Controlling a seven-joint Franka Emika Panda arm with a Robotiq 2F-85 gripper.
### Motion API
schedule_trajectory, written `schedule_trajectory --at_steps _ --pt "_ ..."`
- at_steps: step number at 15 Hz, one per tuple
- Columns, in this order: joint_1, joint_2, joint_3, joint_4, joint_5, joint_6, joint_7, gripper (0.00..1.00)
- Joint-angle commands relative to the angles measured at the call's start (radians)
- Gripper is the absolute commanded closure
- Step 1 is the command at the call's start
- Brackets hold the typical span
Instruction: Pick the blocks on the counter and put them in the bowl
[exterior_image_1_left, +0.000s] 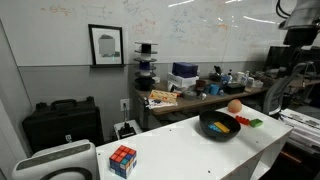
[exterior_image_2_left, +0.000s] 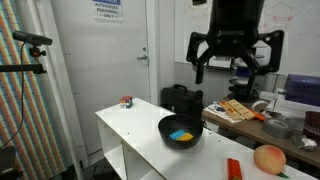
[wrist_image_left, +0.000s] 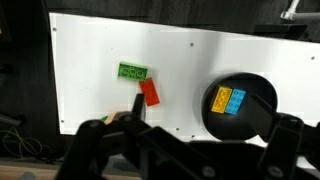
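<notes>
The red block (exterior_image_2_left: 234, 169) (wrist_image_left: 150, 93) is far below my open gripper and to the left in the wrist view, so my gripper needs to go down onto it next, moving to that side.
The black bowl (exterior_image_2_left: 165, 126) stands on the white counter (exterior_image_2_left: 125, 125) and holds the yellow block (wrist_image_left: 221, 100) and the blue block (wrist_image_left: 237, 101) side by side. It also shows in an exterior view (exterior_image_1_left: 206, 124) and in the wrist view (wrist_image_left: 256, 122). The red block (wrist_image_left: 150, 93) and the green block (wrist_image_left: 133, 72) lie on the counter beside the bowl, close together. They also show in an exterior view, red (exterior_image_1_left: 245, 120) and green (exterior_image_1_left: 256, 123). My gripper (exterior_image_2_left: 232, 58) hangs high above the counter, open and empty. Its dark fingers fill the bottom of the wrist view (wrist_image_left: 185, 150).
A peach (exterior_image_2_left: 268, 158) sits on the counter near the red block (exterior_image_2_left: 233, 169). A multicoloured puzzle cube (exterior_image_1_left: 122, 160) stands at the counter's other end. A black case (exterior_image_1_left: 60, 122) and a cluttered desk (exterior_image_1_left: 190, 98) stand behind the counter.
</notes>
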Motion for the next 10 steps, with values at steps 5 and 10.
schedule_trajectory --at_steps 5,10 --pt "-0.051 0.335 0.063 0.249 -0.118 0.116 -0.06 0.0" --pt "-0.082 0.492 0.097 0.378 -0.131 0.143 -0.083 0.0"
